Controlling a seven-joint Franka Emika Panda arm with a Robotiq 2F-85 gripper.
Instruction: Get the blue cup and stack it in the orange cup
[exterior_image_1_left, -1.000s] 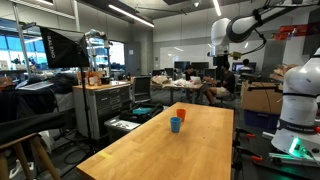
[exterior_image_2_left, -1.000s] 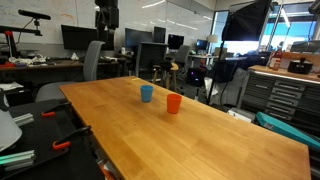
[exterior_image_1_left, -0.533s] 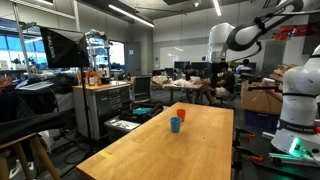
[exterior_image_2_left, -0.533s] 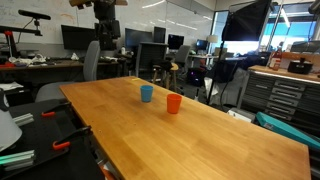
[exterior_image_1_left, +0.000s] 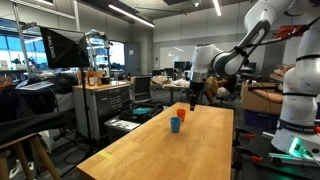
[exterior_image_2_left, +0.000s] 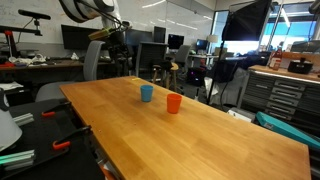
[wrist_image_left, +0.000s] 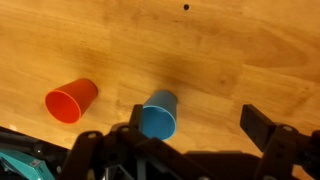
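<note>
My gripper will move outward and down to close across the blue cup's rim (exterior_image_1_left: 175, 119) (wrist_image_left: 174, 119), because the blue cup stands upright and its opening is open to a finger.
The blue cup (exterior_image_1_left: 175, 124) stands upright on the wooden table (exterior_image_1_left: 160, 152), with the orange cup (exterior_image_1_left: 181, 114) upright close beside it and not touching. Both also show in an exterior view, the blue cup (exterior_image_2_left: 147, 93) and the orange cup (exterior_image_2_left: 174, 103). My gripper (exterior_image_1_left: 194, 99) hangs in the air above the table, on the arm base's side of the cups; it also shows in an exterior view (exterior_image_2_left: 117, 52). In the wrist view my gripper (wrist_image_left: 200, 128) is open and empty. The blue cup (wrist_image_left: 158, 115) lies near one finger, the orange cup (wrist_image_left: 71, 101) farther off.
A tool cabinet (exterior_image_1_left: 108, 108) and monitors stand beside the table. Office chairs (exterior_image_2_left: 93, 62) and desks are behind its far end. My arm's white base (exterior_image_1_left: 298, 100) stands near one table edge. A black clamp (exterior_image_2_left: 62, 133) sits off the table's side.
The arm has swung down from high above and moved out from its base toward the cups, bringing the gripper much lower and closer to them. The cups have not moved.
</note>
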